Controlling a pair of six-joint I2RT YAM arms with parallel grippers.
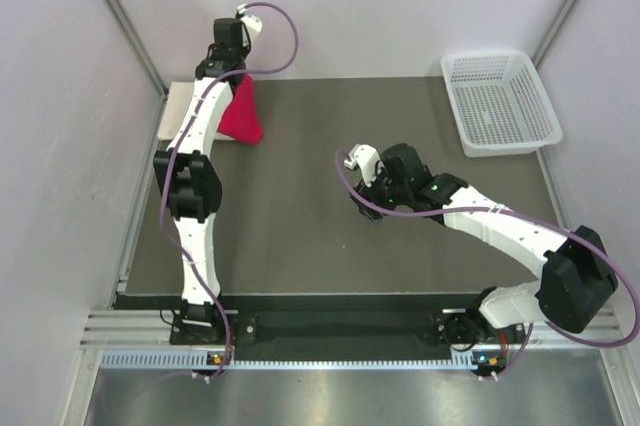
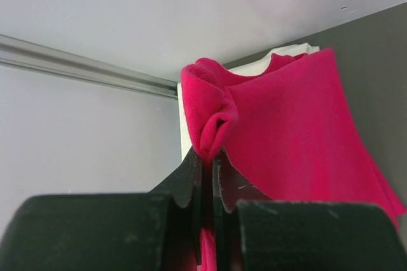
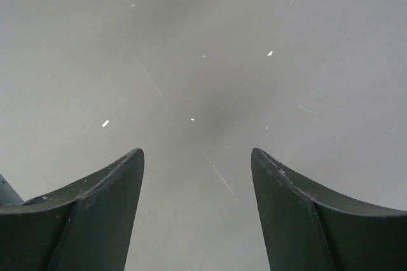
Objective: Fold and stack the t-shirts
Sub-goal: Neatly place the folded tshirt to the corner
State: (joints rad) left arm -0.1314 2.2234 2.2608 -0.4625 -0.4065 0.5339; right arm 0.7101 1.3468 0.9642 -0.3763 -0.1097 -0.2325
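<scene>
The cream-white shirt's left side in the top view lies uncovered, so next I should move my left gripper to that side and down, releasing the red fold over the cream-white shirt (image 1: 177, 108) (image 2: 185, 125).
The bright red t-shirt (image 1: 243, 114) hangs in a bunched drape at the table's far left corner, lifted by my left gripper (image 1: 236, 73). In the left wrist view the left gripper (image 2: 208, 155) is shut on a rolled fold of the red t-shirt (image 2: 299, 137). The cream-white t-shirt (image 1: 183, 111) lies flat beneath it at the far left corner; only a strip of the cream-white t-shirt (image 2: 257, 67) shows behind the red cloth. My right gripper (image 1: 372, 208) hovers low over the table's middle; in its wrist view the right gripper (image 3: 197, 156) is open with only bare tabletop between its fingers.
A white plastic mesh basket (image 1: 500, 101) stands at the far right corner of the dark table (image 1: 300, 236). Pale walls close in on the left, back and right, with a metal rail (image 2: 82, 67) along the left wall.
</scene>
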